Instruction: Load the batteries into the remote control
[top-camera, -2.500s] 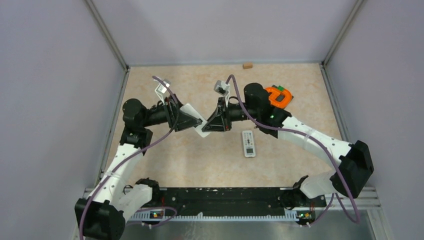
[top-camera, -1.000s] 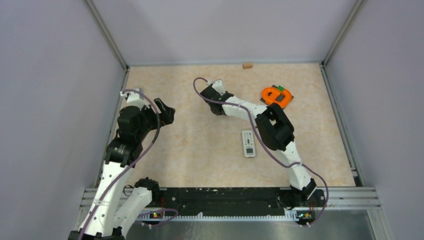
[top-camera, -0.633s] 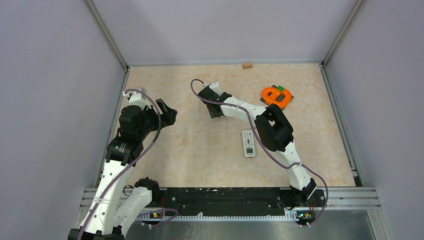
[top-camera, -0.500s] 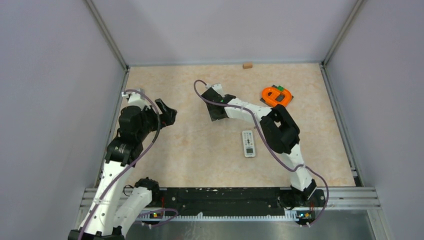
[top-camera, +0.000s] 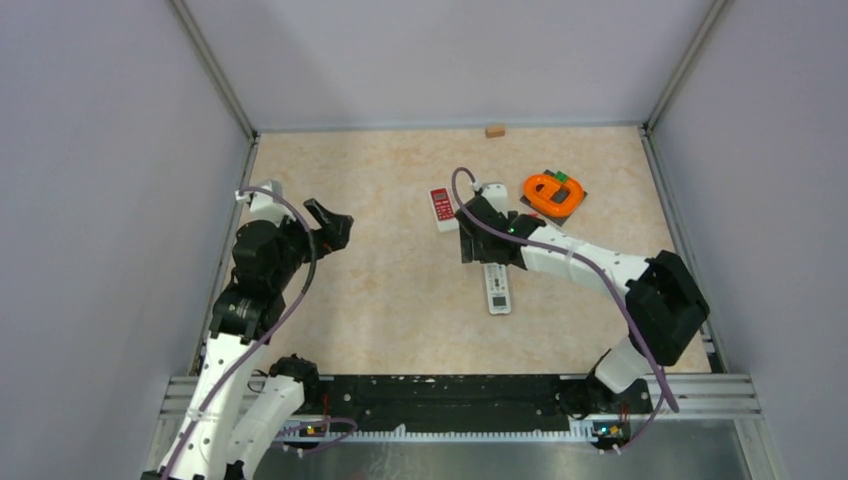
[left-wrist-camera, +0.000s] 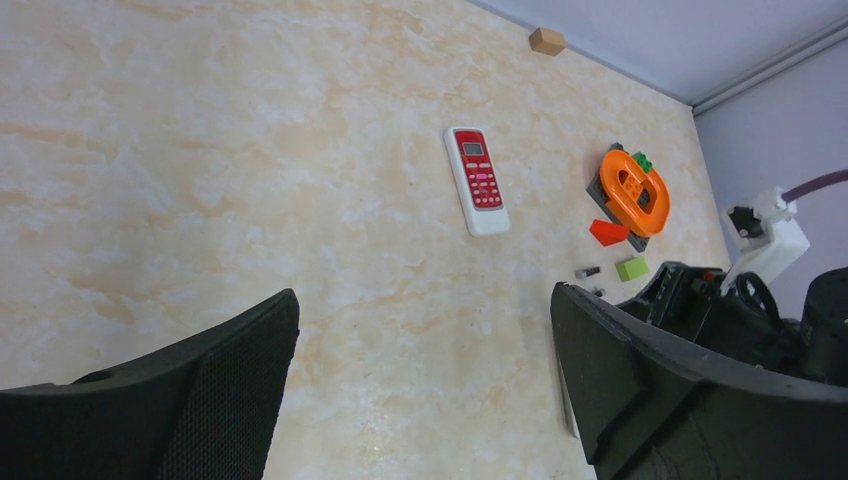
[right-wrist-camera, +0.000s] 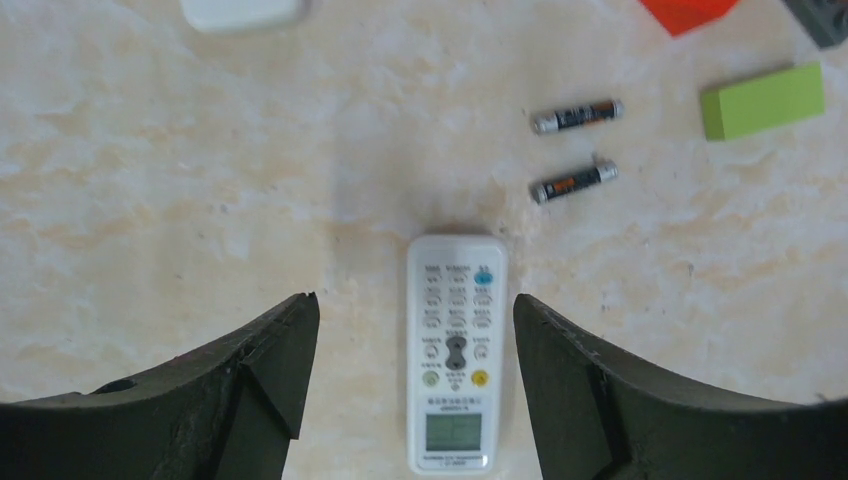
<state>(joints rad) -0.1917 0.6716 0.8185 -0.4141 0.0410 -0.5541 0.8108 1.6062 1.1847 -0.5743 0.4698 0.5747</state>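
Next, my right gripper moves down and back onto the white remote control's screen end (top-camera: 498, 297) (right-wrist-camera: 453, 412), which is narrow enough for open fingers.
Two slim dark batteries (right-wrist-camera: 577, 116) (right-wrist-camera: 573, 182) lie side by side on the table, just beyond the white remote control (right-wrist-camera: 455, 350), which lies buttons up. My right gripper (right-wrist-camera: 415, 300) hangs open above that remote (top-camera: 497, 287), holding nothing. A second remote with a red face (top-camera: 441, 208) lies farther back. My left gripper (top-camera: 330, 225) is open and empty at the left of the table, and its view shows the red remote (left-wrist-camera: 478, 180) and both batteries (left-wrist-camera: 587, 271). In the top view the right arm hides the batteries.
An orange ring toy (top-camera: 553, 193) on a dark base sits at the back right, with a red block (left-wrist-camera: 607, 232) and a green block (right-wrist-camera: 762, 100) beside it. A tan block (top-camera: 494, 130) lies at the back wall. Walls close in three sides.
My right gripper has opened, left the red-faced remote lying at the back middle, and swung right and nearer over the white remote. The left arm has moved back out to the left and lower.
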